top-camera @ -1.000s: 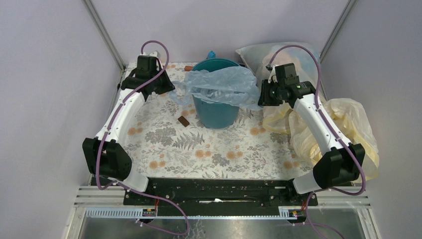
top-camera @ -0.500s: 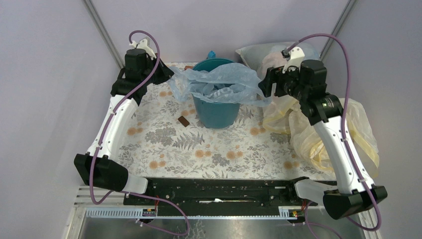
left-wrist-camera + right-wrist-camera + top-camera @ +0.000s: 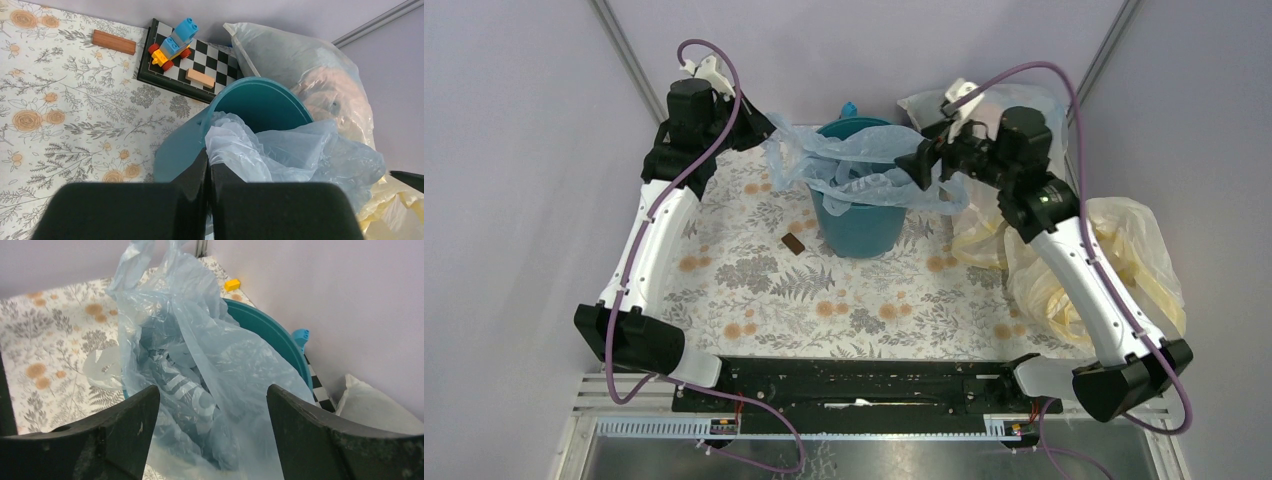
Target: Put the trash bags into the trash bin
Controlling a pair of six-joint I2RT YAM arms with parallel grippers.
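Observation:
The bag sags across the bin's opening, so my right gripper will move outward next and close on the bag's loose edge [image 3: 906,137] [image 3: 291,371] by the bin's far rim.
The teal-blue trash bin [image 3: 859,228] stands at the back middle of the table. The thin light-blue trash bag [image 3: 864,160] is bunched over its mouth, partly inside, with its edges hanging over the rim. My left gripper [image 3: 769,135] is at the bin's left rim and shut on the bag's left edge. In the left wrist view the jaws [image 3: 208,165] are pressed together on the bag [image 3: 290,155] beside the bin [image 3: 180,155]. My right gripper [image 3: 919,170] is open just above the bin's right side. In the right wrist view it [image 3: 212,390] straddles the bag [image 3: 200,355] over the bin's rim [image 3: 272,332] without touching it.
A large stuffed whitish bag [image 3: 984,105] lies behind the bin at right. A bulky pale-yellow bag [image 3: 1124,260] fills the right edge. A brown block [image 3: 793,243] lies left of the bin. A checkerboard with a toy car [image 3: 175,42] and a wooden block [image 3: 114,42] lie behind it.
My right gripper has risen and moved left, from the bag's right edge to over the bin. My left gripper lifted the bag's left edge up and back. The bag bunched over the bin.

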